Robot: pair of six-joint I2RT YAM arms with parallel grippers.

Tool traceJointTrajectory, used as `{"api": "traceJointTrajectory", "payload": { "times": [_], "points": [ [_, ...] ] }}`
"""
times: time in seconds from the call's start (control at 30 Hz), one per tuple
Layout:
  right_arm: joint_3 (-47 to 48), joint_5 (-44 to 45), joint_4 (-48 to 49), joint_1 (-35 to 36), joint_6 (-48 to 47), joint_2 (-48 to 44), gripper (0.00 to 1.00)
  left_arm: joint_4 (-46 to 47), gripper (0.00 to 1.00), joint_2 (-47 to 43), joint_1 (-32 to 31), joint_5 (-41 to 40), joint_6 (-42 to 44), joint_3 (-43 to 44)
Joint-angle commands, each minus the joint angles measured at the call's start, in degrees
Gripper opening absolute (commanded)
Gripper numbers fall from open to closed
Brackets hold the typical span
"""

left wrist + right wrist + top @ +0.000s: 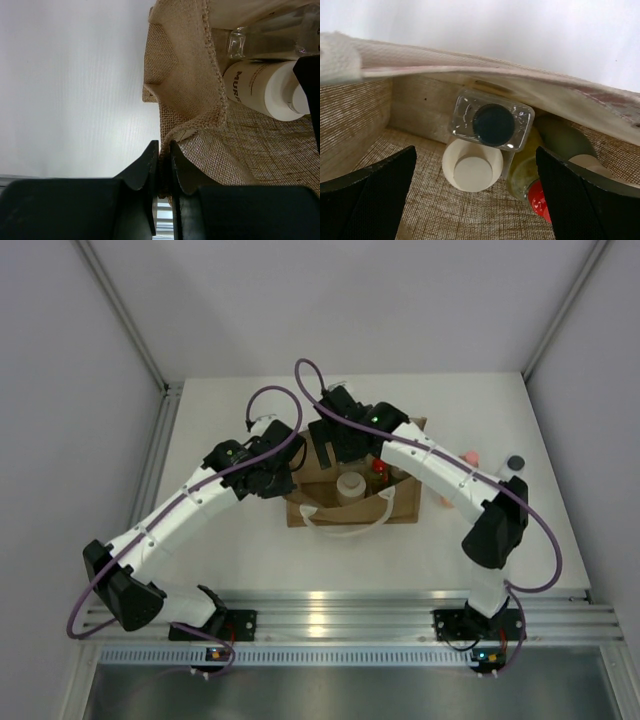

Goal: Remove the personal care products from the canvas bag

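Observation:
The right gripper comes down around the clear square bottle [492,120] next, one finger at each narrow side. The cream cylinder [472,170] and the bag's side crowd the bottle's broad sides.
The canvas bag [402,508] lies in the middle of the table, its mouth held open. My left gripper [164,150] is shut on the bag's left rim [192,75]. My right gripper [475,187] is open inside the bag, above the bottles. Between its fingers stand the clear square bottle with a dark cap [492,124], the cream cylinder [472,170] and the yellow bottle with a red cap [532,187]. The left wrist view shows the clear bottle [272,35] and the cream cylinder [262,89] too. The orange bottle with a pink cap [466,458] and the white bottle [515,462] with a dark cap stand on the table to the right of the bag.
One of the bag's white loop handles [345,527] hangs in front of it; the other is at its back, by my right gripper. The right arm's forearm [440,468] crosses over the bag's right side. Metal rails [330,612] run along the near edge, and grey walls close in the table on both sides.

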Motion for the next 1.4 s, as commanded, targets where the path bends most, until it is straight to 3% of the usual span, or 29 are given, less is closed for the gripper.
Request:
{"api": "traceJointTrajectory", "payload": {
  "times": [0.0, 0.57, 0.9, 1.03, 1.07, 1.3, 1.33, 1.37],
  "points": [
    [0.2, 3.2, -1.5, -1.2, 1.6, 0.4, 1.00, 0.1, 0.00, -0.3, -0.1, 0.5, 0.0, -0.5],
    [-1.5, -1.8, 3.9, -5.0, 5.0, 5.9, 0.95, 0.0, 0.00, 0.3, -0.1, 0.3, 1.9, 0.6],
    [-4.6, 1.7, 4.7, -4.2, 9.5, 5.8, 0.88, 0.0, 0.00, 0.5, -0.1, 0.1, 1.9, 0.5],
    [-4.1, 1.8, 5.2, -4.1, 9.4, 6.2, 0.68, 0.1, 0.00, 0.6, -0.1, 0.3, 1.8, 0.2],
    [-3.8, 1.8, 5.2, -4.2, 9.4, 6.2, 0.58, 0.1, 0.00, 0.6, -0.1, 0.2, 1.9, 0.2],
    [-0.9, 3.5, 5.2, -3.6, 8.4, 4.4, 0.16, 0.1, 0.00, 0.1, -0.1, -0.2, 2.1, -0.1],
    [-0.5, 3.6, 5.2, -3.4, 7.6, 4.1, 0.00, 0.1, 0.00, 0.0, -0.1, -0.2, 2.0, -0.2],
    [-0.1, 4.0, 5.2, -3.3, 7.3, 4.0, 0.00, 0.1, 0.00, 0.1, -0.1, -0.2, 2.0, -0.3]
  ]
}}
